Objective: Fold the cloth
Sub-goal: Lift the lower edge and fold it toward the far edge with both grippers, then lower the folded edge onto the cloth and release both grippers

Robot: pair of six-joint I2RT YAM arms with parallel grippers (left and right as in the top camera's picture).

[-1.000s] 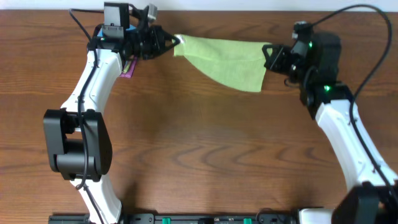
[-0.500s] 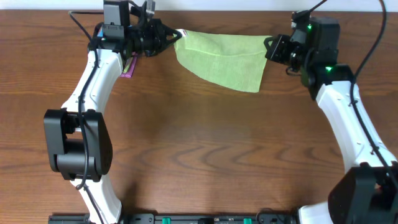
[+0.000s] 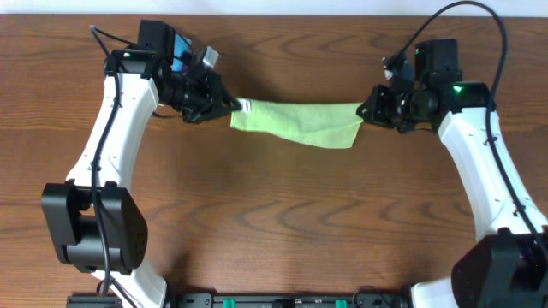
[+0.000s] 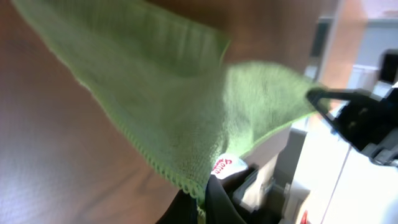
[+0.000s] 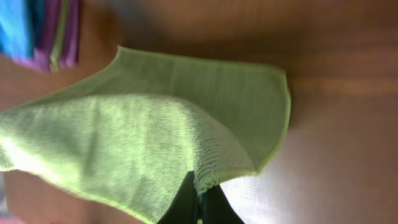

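Observation:
Next, my left gripper will move down toward the table onto the cloth's lower layer [image 3: 244, 122] [image 4: 155, 37] to release the cloth's tagged corner, since that corner is still held aloft.
The light lime-green cloth [image 3: 300, 122] hangs stretched between my two grippers above the brown table, its lower edge sagging toward the right. My left gripper [image 3: 233, 107] is shut on the cloth's left corner, where the small white tag [image 3: 247, 106] shows. My right gripper [image 3: 366, 109] is shut on the right corner. In the left wrist view the cloth [image 4: 168, 106] drapes away from the pinched corner at my left gripper [image 4: 203, 198], the tag [image 4: 226, 166] beside it. In the right wrist view the cloth [image 5: 124, 143] folds over itself above my right gripper [image 5: 199, 200].
A blue cloth [image 5: 15, 25] and a purple cloth [image 5: 59, 37] lie stacked at the far side of the table, seen in the right wrist view. The bare wooden table [image 3: 282, 214] spreads in front of the cloth.
Both grippers have moved toward the front of the table with the cloth held between them. The cloth now hangs as a narrower, tighter band.

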